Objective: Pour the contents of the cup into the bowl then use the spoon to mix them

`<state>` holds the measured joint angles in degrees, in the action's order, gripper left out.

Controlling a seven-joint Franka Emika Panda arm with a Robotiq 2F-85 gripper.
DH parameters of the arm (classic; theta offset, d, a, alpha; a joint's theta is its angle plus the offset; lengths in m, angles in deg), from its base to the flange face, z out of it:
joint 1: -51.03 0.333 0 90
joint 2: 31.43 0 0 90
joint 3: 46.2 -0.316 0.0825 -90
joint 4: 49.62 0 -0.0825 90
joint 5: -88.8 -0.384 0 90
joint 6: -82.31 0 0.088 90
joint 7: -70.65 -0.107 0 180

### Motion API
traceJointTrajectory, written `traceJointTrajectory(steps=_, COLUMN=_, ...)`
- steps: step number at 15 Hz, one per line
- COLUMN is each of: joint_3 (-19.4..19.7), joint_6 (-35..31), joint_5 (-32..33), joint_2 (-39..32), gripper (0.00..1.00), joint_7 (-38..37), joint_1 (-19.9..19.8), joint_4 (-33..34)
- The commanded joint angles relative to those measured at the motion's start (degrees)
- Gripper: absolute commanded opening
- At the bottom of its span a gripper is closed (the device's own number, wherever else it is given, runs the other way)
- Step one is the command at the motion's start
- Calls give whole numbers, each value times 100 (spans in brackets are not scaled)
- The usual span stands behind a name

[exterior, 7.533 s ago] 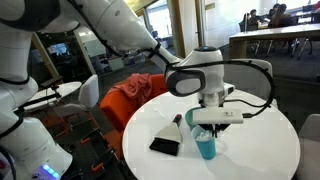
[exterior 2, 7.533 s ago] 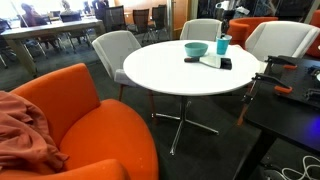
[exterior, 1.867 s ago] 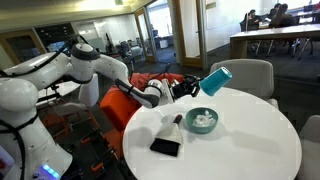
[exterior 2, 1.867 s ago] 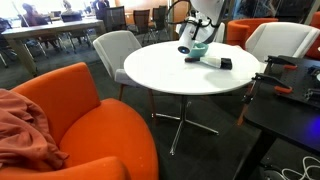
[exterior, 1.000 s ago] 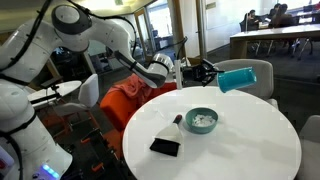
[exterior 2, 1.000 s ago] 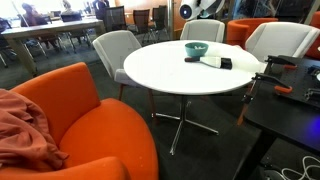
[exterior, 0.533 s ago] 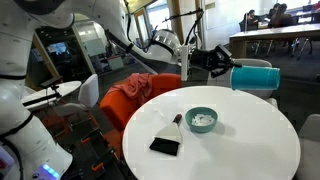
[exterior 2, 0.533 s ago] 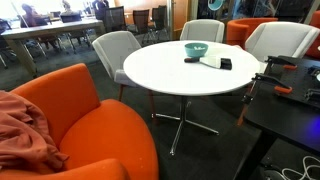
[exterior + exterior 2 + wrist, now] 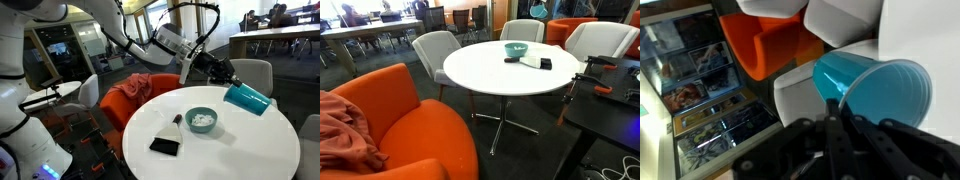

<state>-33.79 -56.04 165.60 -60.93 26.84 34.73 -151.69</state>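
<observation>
The robot's gripper will next turn the cup upright, lower it onto bare tabletop beside the bowl and let go of the cup's rim, as the white bits are in the bowl (image 9: 202, 121).
My gripper (image 9: 224, 77) is shut on the bright blue cup (image 9: 247, 98) and holds it tipped on its side in the air, to the right of the bowl and above the round white table (image 9: 240, 145). The wrist view shows the cup (image 9: 876, 87) clamped at its rim by the jaws (image 9: 836, 118), its inside looking empty. The pale teal bowl (image 9: 202, 121) stands on the table with white bits (image 9: 203, 120) in it. It also shows in an exterior view (image 9: 516, 49). The hand brush (image 9: 176, 120) lies left of the bowl.
A hand brush with a white head, black bristles and a dark handle lies on the table near the bowl. Grey chairs (image 9: 438, 55) and orange armchairs (image 9: 400, 120) ring the table. A dark bench (image 9: 610, 95) stands beside it.
The arm has swung the cup upward, from low beside the bowl to high above the table. The bowl and hand brush have not moved.
</observation>
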Motion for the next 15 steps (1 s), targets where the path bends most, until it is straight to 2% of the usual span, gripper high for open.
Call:
traceJointTrajectory(steps=1, joint_3=-144, joint_6=-676, joint_5=-841, joint_2=232, gripper=1, joint_7=32, joint_1=-207, joint_4=-301)
traceJointTrajectory(steps=3, joint_3=-108, joint_6=-1203, joint_5=-1313, joint_2=268, gripper=1, joint_7=9, joint_1=-205, joint_4=-433)
traceJointTrajectory(steps=4, joint_3=134, joint_6=-914, joint_5=-1131, joint_2=-7, gripper=5, joint_7=55, joint_1=12, joint_4=-132)
traceJointTrajectory(steps=6, joint_3=159, joint_6=-1143, joint_5=-1346, joint_2=3, gripper=5, joint_7=55, joint_1=29, joint_4=-193)
traceJointTrajectory(steps=7, joint_3=161, joint_6=-1162, joint_5=-1373, joint_2=15, gripper=1, joint_7=53, joint_1=32, joint_4=-211)
traceJointTrajectory(steps=9, joint_3=-180, joint_6=-1178, joint_5=-2524, joint_2=-12, gripper=1, joint_7=958, joint_1=-318, joint_4=-222)
traceJointTrajectory(steps=10, joint_3=-554, joint_6=-1168, joint_5=-3056, joint_2=-38, gripper=1, joint_7=1434, joint_1=-708, joint_4=-184)
traceJointTrajectory(steps=15, joint_3=-1614, joint_6=-763, joint_5=-5749, joint_2=-251, gripper=1, joint_7=3462, joint_1=-1855, joint_4=167)
